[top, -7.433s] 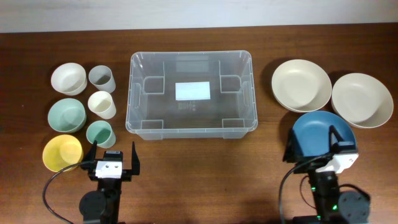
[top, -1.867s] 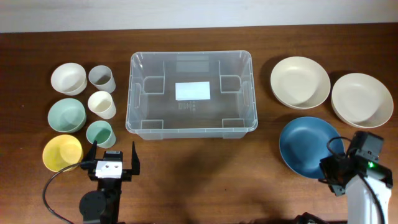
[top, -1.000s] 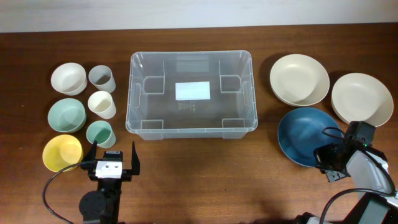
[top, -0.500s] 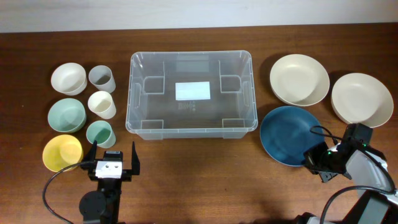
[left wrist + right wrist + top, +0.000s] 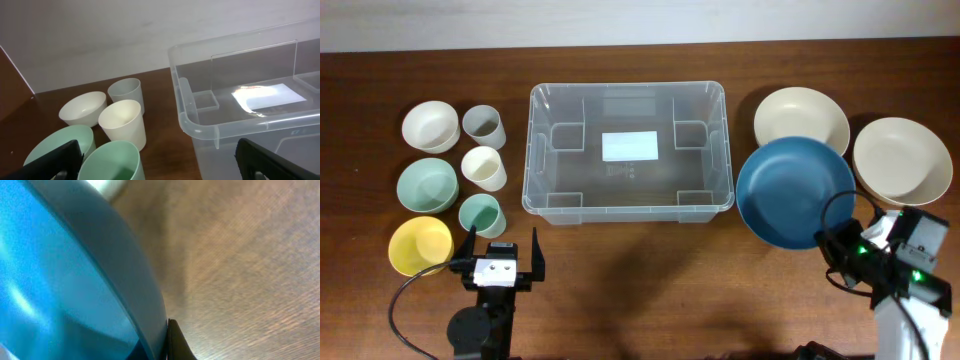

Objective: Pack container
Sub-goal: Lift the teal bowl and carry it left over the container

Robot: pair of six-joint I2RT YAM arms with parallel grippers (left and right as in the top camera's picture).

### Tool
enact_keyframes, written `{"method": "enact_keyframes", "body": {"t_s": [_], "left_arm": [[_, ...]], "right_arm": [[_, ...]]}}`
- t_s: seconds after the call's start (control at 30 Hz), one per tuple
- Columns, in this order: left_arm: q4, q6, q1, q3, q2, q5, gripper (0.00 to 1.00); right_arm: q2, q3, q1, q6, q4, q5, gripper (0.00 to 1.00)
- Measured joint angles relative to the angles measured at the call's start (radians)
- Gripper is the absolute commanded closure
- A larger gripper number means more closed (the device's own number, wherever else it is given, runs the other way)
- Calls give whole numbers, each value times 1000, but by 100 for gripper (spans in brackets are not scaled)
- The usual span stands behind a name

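Observation:
The space in the container outward and to the left in the overhead view is empty, so my right gripper will move that way, then go down into it and release the bowl.
The container (image 5: 530,150) is a large clear bin at the table's middle, holding nothing; its near corner (image 5: 200,131) shows in the left wrist view. A blue bowl (image 5: 795,192) hangs tilted above the table just right of the container and overlaps a cream bowl. My right gripper (image 5: 842,250) is shut on its near right rim. In the right wrist view the blue bowl (image 5: 60,280) fills the left side, with one black fingertip (image 5: 175,345) pressed against its rim. My left gripper (image 5: 500,258) stands open at the front left, holding nothing.
Two cream bowls (image 5: 802,112) (image 5: 903,160) lie at the right. At the left are a white bowl (image 5: 430,126), a grey cup (image 5: 481,124), a cream cup (image 5: 483,167), a green bowl (image 5: 427,185), a green cup (image 5: 480,213) and a yellow bowl (image 5: 420,245).
My right gripper has moved the blue bowl left and lifted it off the table, so it now overlaps the left cream bowl. The left arm has not moved.

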Motion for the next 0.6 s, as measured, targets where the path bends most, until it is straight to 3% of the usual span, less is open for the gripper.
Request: {"method": "enact_keyframes", "body": {"t_s": [0.17,0.33,0.6], "left_arm": [[0,0,0,0,0,0,0],[0,0,0,0,0,0,0],[0,0,0,0,0,0,0]], "right_arm": [[-171,37,0,46,-57,27,96],[-258,210,0,72,-119,85,96],[-266,332,27,184,76,-89,96]]}}
